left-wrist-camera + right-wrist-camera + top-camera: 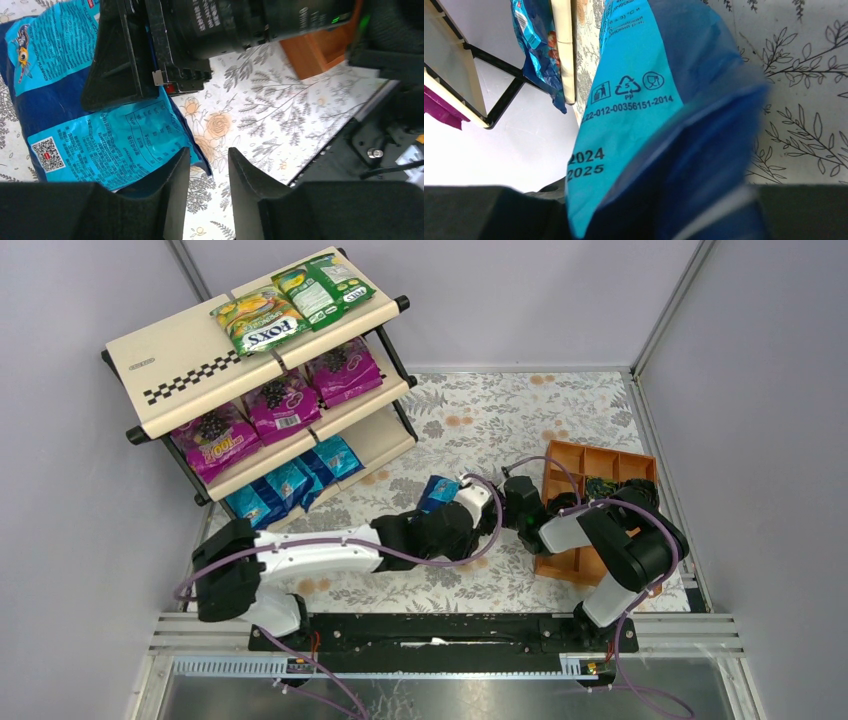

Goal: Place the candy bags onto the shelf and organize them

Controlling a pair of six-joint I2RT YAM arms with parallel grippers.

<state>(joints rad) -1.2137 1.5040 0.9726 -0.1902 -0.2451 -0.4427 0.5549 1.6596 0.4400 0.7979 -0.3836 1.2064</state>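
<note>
My right gripper moves outward and to the left in the top view over the bottom board's bare end [382, 440] next, releasing the bag where blue ones leave room.
A bright blue candy bag [437, 492] is held above the floral tabletop at the centre. My right gripper [463, 497] is shut on it; the bag [639, 100] takes up the middle of the right wrist view, between the jaws [664, 210]. In the left wrist view the bag [90, 120] lies at the left with a right finger [120, 55] on it. My left gripper [207, 157] is open and empty, its left finger beside the bag's corner [465, 523]. The shelf [180, 350] at the back left holds green bags [262, 322] on top, magenta bags [280, 405] in the middle and blue bags [290, 485] at the bottom.
An orange-brown compartment tray [590, 465] with black coiled items [600, 488] stands at the right, behind my right arm; it also shows in the left wrist view [320, 47]. Grey walls close in the table. The shelf's lower boards [561, 50] show in the right wrist view.
</note>
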